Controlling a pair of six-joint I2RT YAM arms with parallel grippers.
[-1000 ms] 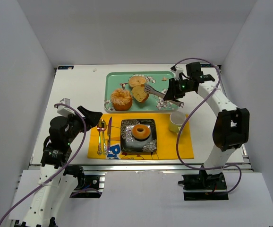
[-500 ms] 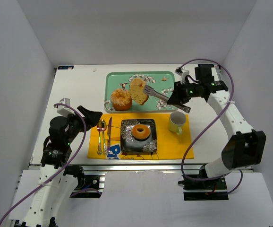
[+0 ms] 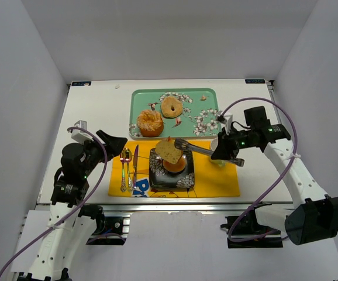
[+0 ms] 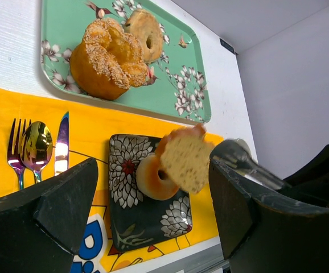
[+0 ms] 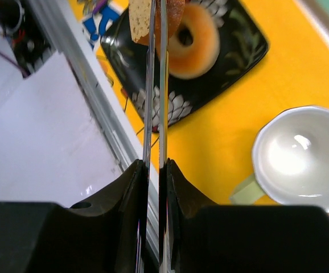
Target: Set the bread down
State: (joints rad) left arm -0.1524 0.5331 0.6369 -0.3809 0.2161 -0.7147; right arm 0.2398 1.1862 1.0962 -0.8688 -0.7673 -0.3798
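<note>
My right gripper holds the tongs (image 3: 207,150) with the slice and should move down and back to let go of the slice over the plate's near side, which the ring leaves open.
The tan bread slice (image 3: 170,150) hangs pinched in the tips of metal tongs (image 3: 207,150), just above the black flowered plate (image 3: 157,175). The orange-brown doughnut ring (image 3: 176,165) lies on that plate, partly under the slice. My right gripper (image 3: 226,153) is shut on the tongs' handles. The right wrist view shows the tongs (image 5: 155,85), the slice (image 5: 139,14), the ring (image 5: 194,40) and my right gripper (image 5: 156,168). My left gripper (image 3: 113,142) is open and empty, left of the plate. Between its jaws the left wrist view shows the slice (image 4: 188,162) and the ring (image 4: 150,179).
A green flowered tray (image 3: 201,99) at the back holds a ridged bun (image 3: 149,123) and a pale bagel (image 3: 171,107). A yellow placemat (image 3: 216,178) lies under the plate. Cutlery (image 3: 128,170) lies to the plate's left. A cup (image 5: 301,159) stands to its right.
My right arm has carried the slice in the tongs from the green tray forward to over the plate and the ring. The left arm has not moved.
</note>
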